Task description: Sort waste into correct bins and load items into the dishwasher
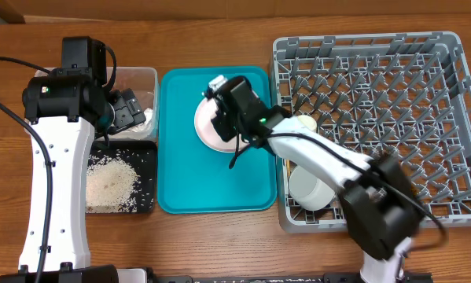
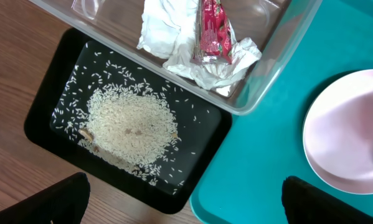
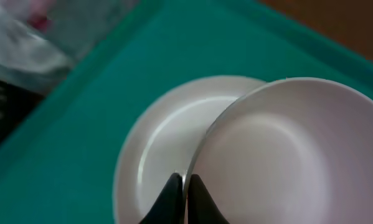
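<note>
Next, my right gripper will swing up and toward the right in the overhead view to release the pink bowl in the rack's far tray-side corner [image 1: 295,77], which stands empty.
My right gripper [image 3: 186,183] is shut on the rim of the pink bowl [image 3: 279,149] and holds it tilted just above the round pale plate [image 3: 152,143]. The plate lies on the teal tray [image 1: 188,181]. In the overhead view this gripper [image 1: 223,118] covers most of the plate [image 1: 206,130]. My left gripper [image 2: 186,199] is open and empty, above the black tray [image 2: 49,118] of rice [image 2: 130,127]. The clear tub [image 2: 261,93] holds white tissue [image 2: 167,31] and the red wrapper [image 2: 214,31]. The chopsticks are out of view.
The grey dish rack [image 1: 455,118] fills the right side. It holds a pale cup [image 1: 304,124] and a white cup [image 1: 310,189] along its left edge. The clear tub [image 1: 145,75] and black tray [image 1: 145,153] sit left of the teal tray.
</note>
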Available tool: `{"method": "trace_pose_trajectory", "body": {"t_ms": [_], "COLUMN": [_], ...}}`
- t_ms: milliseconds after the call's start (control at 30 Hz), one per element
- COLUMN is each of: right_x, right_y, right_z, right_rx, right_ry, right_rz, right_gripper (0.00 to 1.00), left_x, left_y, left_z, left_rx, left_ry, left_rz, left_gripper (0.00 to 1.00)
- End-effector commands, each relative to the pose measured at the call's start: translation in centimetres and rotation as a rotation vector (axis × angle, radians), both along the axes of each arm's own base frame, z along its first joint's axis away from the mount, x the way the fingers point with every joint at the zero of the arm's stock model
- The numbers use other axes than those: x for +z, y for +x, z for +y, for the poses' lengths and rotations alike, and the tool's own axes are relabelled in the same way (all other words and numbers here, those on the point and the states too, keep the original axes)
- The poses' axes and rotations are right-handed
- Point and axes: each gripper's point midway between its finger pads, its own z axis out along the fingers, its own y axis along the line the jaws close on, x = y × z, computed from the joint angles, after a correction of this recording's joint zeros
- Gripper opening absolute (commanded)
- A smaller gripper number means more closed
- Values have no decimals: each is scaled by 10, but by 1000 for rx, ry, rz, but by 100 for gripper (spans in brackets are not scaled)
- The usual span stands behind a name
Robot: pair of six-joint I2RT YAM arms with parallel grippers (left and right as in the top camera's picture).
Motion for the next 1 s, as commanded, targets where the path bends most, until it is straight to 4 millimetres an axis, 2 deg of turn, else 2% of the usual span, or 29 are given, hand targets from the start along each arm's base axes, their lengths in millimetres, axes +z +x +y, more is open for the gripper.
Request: {"method": "trace_pose_trajectory", "body": {"t_ms": [0, 100, 167, 267, 333, 467, 567, 633, 833, 967], "right_x": [119, 175, 200, 217, 219, 207, 183, 164, 118, 105], "right_y": [-2, -3, 1, 13, 21, 35, 47, 52, 59, 62], "right_z": [1, -27, -52, -95, -124, -168, -185, -190, -187, -187], "right_rx": [4, -17, -22, -26, -10, 59, 87, 115, 139, 123], "right_ry": [243, 408, 512, 677, 770, 923, 995, 1024, 1065, 1070], "right_rz": [-111, -105, -73, 34, 115, 276, 395, 462, 620, 647], "right_gripper": [4, 4, 4, 4, 4, 4, 4, 4, 4, 4], "left_x": [2, 2, 2, 2, 2, 2, 2, 2, 2, 2], "left_y": [2, 2, 2, 2, 2, 2, 2, 2, 2, 2], "left_z": [1, 1, 1, 1, 1, 1, 1, 1, 1, 1], "left_rx": [4, 4, 4, 4, 4, 4, 5, 4, 4, 4], "left_ry": [6, 6, 6, 6, 6, 6, 6, 6, 6, 6], "left_rz": [-7, -7, -7, -7, -8, -7, -7, -7, -7, -7], "left_gripper": [100, 100, 100, 100, 100, 100, 100, 100, 100, 100]}}
